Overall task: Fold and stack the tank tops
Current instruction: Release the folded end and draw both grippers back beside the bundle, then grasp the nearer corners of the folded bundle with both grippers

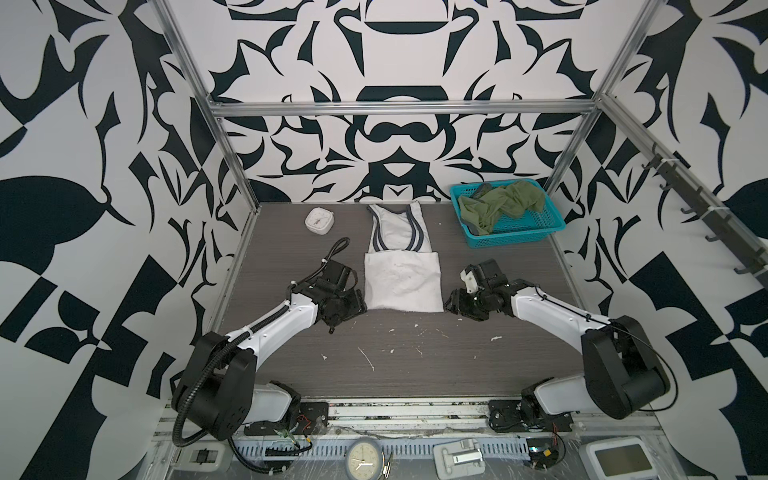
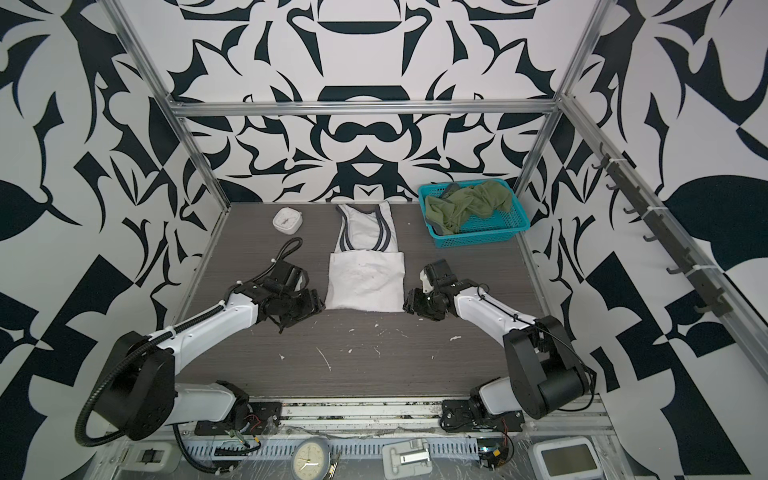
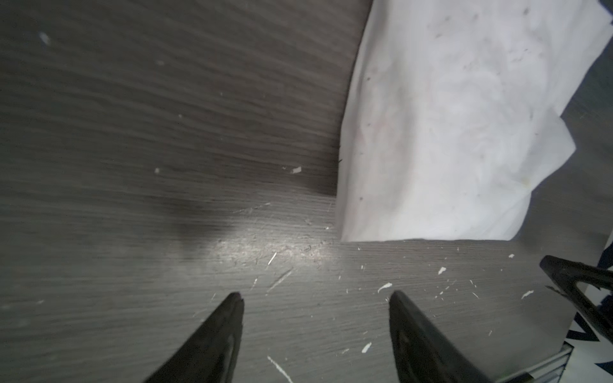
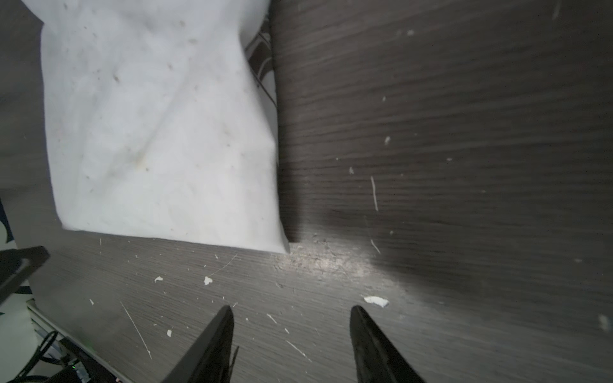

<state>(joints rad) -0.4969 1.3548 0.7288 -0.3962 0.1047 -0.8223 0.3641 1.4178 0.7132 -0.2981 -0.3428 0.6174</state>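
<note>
The open fingers of the robot's right gripper are just short of the white tank top. The robot will next move that gripper down and toward the white tank top's nearest corner [image 1: 439, 308] [image 4: 281, 246] to close there.
The white tank top [image 1: 401, 270] [image 2: 365, 278] with navy trim lies flat in the middle of the table, its lower part folded up over itself, straps toward the back wall. The olive green tank top [image 1: 498, 205] [image 2: 465, 205] sits crumpled in the teal basket. My left gripper [image 1: 360, 304] [image 2: 318, 304] [image 3: 316, 295] hovers low just off the white top's near left corner, open and empty. My right gripper [image 1: 451, 301] [image 2: 409, 303] [image 4: 292, 308] is just off the near right corner, also open and empty. The white cloth [image 3: 447, 132] [image 4: 159, 132] lies ahead of both sets of fingers, untouched.
The teal basket [image 1: 519, 239] [image 2: 482, 239] stands at the back right corner. A small white square clock [image 1: 320, 221] [image 2: 286, 220] rests at the back left. Metal frame posts border the dark wood-grain table [image 1: 395, 357], which is strewn with white flecks near the front.
</note>
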